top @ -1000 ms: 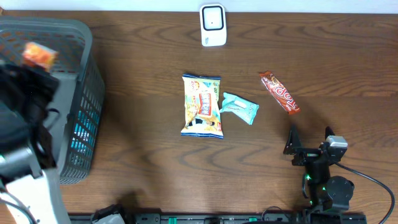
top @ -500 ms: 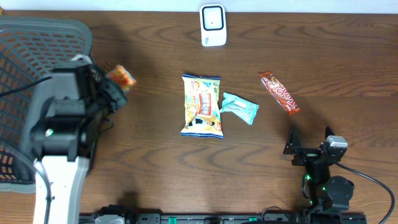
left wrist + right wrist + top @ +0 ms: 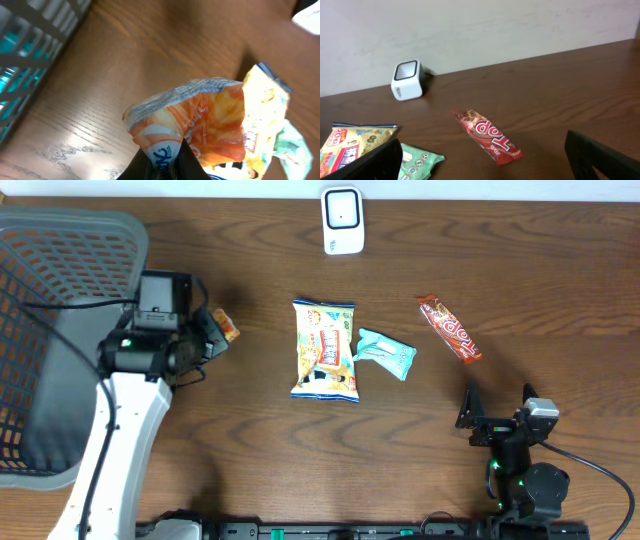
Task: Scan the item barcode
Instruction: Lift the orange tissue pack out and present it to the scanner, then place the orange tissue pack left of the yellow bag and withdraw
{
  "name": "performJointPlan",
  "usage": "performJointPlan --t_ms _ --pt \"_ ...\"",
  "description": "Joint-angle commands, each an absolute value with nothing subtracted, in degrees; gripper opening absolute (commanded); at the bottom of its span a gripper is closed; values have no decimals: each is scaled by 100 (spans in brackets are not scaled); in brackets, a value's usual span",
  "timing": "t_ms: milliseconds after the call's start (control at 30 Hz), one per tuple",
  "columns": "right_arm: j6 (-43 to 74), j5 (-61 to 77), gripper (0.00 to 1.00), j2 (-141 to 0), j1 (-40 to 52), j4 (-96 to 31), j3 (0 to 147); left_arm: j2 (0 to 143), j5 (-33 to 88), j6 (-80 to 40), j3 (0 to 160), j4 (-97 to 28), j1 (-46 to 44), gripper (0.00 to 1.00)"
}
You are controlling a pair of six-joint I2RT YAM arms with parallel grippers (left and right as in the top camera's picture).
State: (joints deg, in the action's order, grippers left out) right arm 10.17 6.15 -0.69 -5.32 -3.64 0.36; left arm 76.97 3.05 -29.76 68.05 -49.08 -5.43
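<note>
Next, my left gripper swings across and down to release the packet. The tabletop beside the yellow bag lies below, to the right in the overhead view.
A small orange snack packet hangs just right of the basket, pinched at one end by my left gripper. In the left wrist view the crinkled orange-and-white packet fills the middle, and the dark jaws of my left gripper are shut on its lower corner. No barcode shows on it. The white scanner stands at the table's far edge, also seen as the scanner by the wall. My right gripper rests open near the front right, and nothing lies between its fingers.
A grey mesh basket fills the left side. A yellow snack bag, a teal packet and a red "Top" bar lie mid-table. In the right wrist view the red bar lies ahead, the teal packet to its left.
My left arm has swung from over the basket to the right, carrying the orange packet out to the table beside the basket. The right arm has not moved.
</note>
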Motion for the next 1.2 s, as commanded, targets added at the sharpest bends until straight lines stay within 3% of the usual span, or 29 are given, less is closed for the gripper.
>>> performJointPlan --t_ms 0,333,700,1167 --pt "978 589 99 -38 -499 -388 32 7994 233 -3035 6772 -4853 -655 7" --pt "978 591 99 -38 -499 -388 30 9225 257 -4488 6772 -4364 -1238 8" --pt "978 591 99 -38 -499 -388 32 10237 250 -4512 6772 -3065 -2379 7" --pt "978 591 99 -38 -499 -388 32 10659 231 -4510 6772 -2493 -3024 7"
